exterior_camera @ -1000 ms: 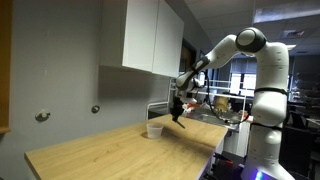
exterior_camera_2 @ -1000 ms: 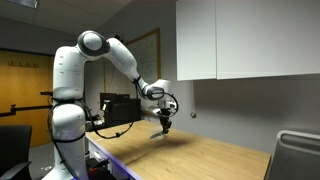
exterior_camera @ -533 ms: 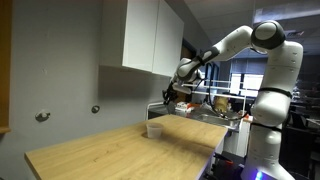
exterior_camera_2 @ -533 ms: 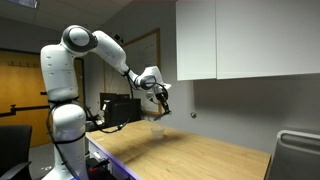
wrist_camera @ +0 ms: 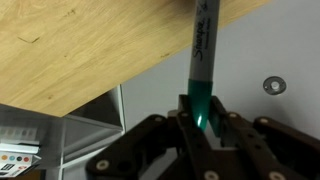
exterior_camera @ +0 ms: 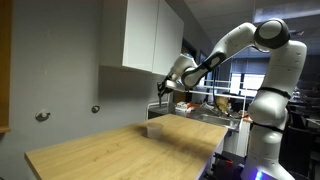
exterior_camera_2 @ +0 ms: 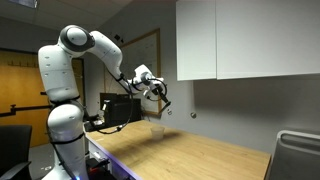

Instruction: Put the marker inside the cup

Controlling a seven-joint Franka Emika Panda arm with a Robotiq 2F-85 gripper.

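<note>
The gripper should go down over the cup's rim [exterior_camera: 154,125] and let go of the marker inside the cup.
The marker [wrist_camera: 203,50], a light grey pen with a green end, is clamped upright between my gripper's [wrist_camera: 200,110] jaws in the wrist view, its far end pointing at the wooden table [wrist_camera: 80,50]. In both exterior views the gripper [exterior_camera: 165,90] [exterior_camera_2: 163,96] hangs high in the air with the marker [exterior_camera_2: 167,105] sticking down from it. The small whitish cup [exterior_camera: 153,129] [exterior_camera_2: 157,130] stands upright on the table, below the gripper and well apart from it. The cup is out of the wrist view.
A white wall cabinet [exterior_camera: 150,35] hangs just behind the gripper. Round wall fittings [exterior_camera: 42,116] [wrist_camera: 272,86] sit on the grey wall. The wooden table [exterior_camera: 110,155] ends close to the robot's base. A grey metal counter [exterior_camera_2: 298,155] stands at one end of the table.
The gripper has risen from just above the table beside the cup to well above it, carrying the marker, and has shifted toward the wall.
</note>
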